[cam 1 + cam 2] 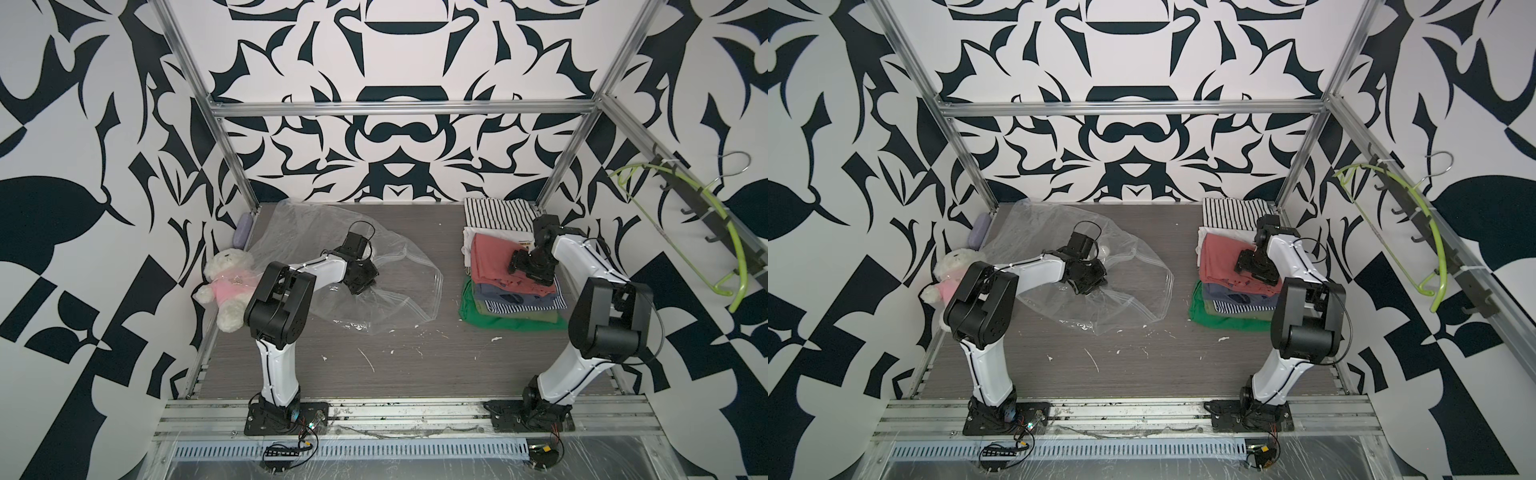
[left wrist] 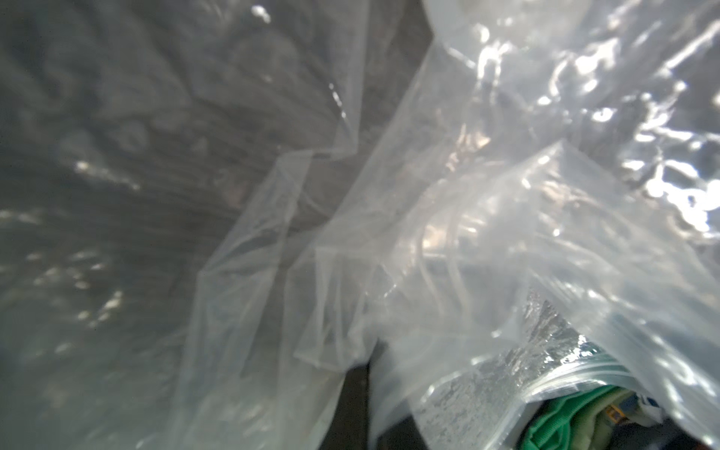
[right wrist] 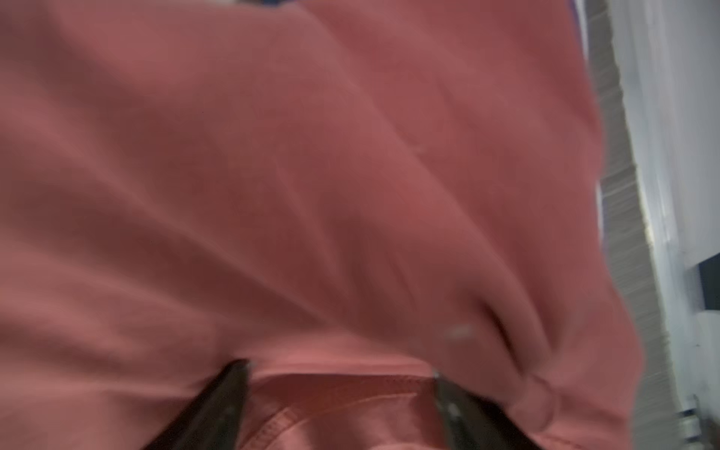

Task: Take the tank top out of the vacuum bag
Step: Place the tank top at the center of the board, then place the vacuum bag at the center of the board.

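Observation:
My left gripper draws the bunched fold it holds outward toward the table's far strip [image 1: 396, 224] next and releases the bag, which looks empty.
The vacuum bag [image 1: 395, 291] [image 1: 1133, 286] lies crumpled on the left half of the table; nothing shows inside it. Its zip-seal edge [image 1: 419, 259] faces right. My left gripper [image 1: 358, 289] [image 1: 1084, 289] [image 2: 364, 364] is shut on a bunched fold of the clear bag plastic [image 2: 428, 233]. A salmon-red garment [image 1: 490, 259] [image 1: 1219, 259] [image 3: 311, 175], seemingly the tank top, lies outside the bag on top of a clothes stack at the right. My right gripper [image 1: 515, 262] [image 1: 1241, 262] [image 3: 339, 374] is open, its fingers [image 3: 230, 389] spread against that fabric.
The stack holds folded striped [image 1: 496, 214], white, blue and green [image 1: 473, 320] clothes near the right frame post. A white teddy bear in pink [image 1: 228, 282] and a purple case [image 1: 242, 235] sit at the left edge. A green hanger [image 1: 725, 237] hangs on the right wall rack.

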